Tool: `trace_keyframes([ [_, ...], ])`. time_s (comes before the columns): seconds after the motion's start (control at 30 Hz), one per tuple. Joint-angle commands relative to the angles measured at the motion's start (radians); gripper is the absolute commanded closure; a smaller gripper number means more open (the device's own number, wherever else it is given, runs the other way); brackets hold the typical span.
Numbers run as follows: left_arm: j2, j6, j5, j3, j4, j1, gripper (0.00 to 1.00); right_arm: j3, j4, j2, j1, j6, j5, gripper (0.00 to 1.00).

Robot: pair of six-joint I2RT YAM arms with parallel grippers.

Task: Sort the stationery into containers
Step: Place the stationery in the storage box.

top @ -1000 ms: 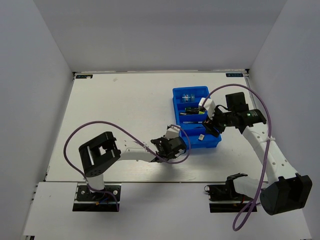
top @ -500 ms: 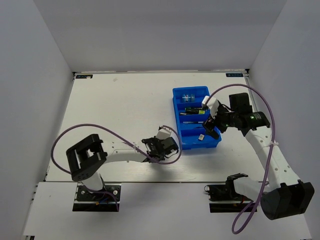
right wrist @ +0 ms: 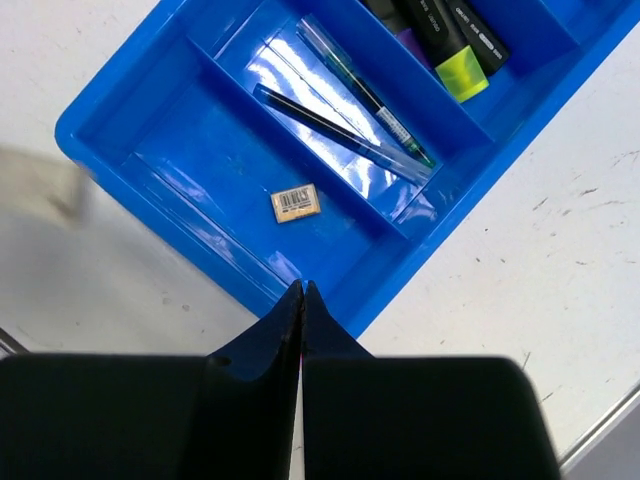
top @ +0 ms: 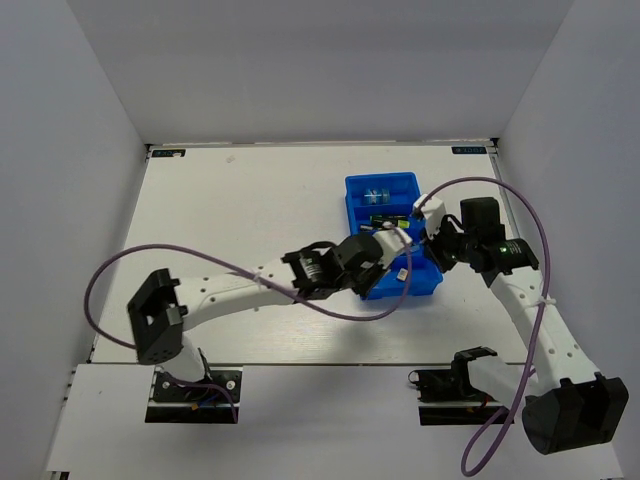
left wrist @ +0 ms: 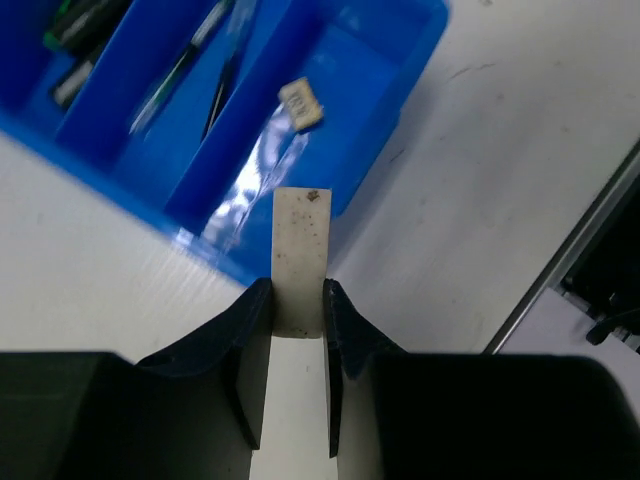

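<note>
The left gripper moves outward and down over the nearest section's empty end next and releases the eraser. This is because the tray's bare bottom shows beside the tiny tan piece.
The blue tray lies right of the table's middle. My left gripper is shut on a small grey eraser, which sticks out past the fingertips above the tray's near wall. In the top view the left gripper hovers over the tray's near half. The nearest compartment holds a tiny tan piece. Thin pens lie one compartment further, and beyond them highlighters with yellow and purple ends. My right gripper is shut and empty, its tips over the tray's right rim.
A small blue-and-clear pack lies in the tray's far compartment. A metal rail marks the table's near edge. Purple cables loop from both arms over the table. White walls enclose the back and sides.
My left arm swung right and forward, carrying the eraser from the table left of the tray to above its near compartments. The right gripper shut and drew back to the tray's right rim.
</note>
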Motion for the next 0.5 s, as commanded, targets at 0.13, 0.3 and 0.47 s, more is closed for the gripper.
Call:
trace_keyframes([
  [0.13,0.206,0.243,0.212,0.259,-0.128,0.062,1.00,-0.047,0.050,-0.065,-0.012,0.045,0.028,0.88],
  [0.3,0.285,0.228,0.221,0.299,-0.122,0.099,0.97,-0.080,0.074,-0.103,-0.018,0.071,0.100,0.46],
  [0.47,0.318,0.213,0.220,0.285,-0.079,0.122,0.90,-0.101,0.083,-0.122,-0.032,0.088,0.120,0.45],
])
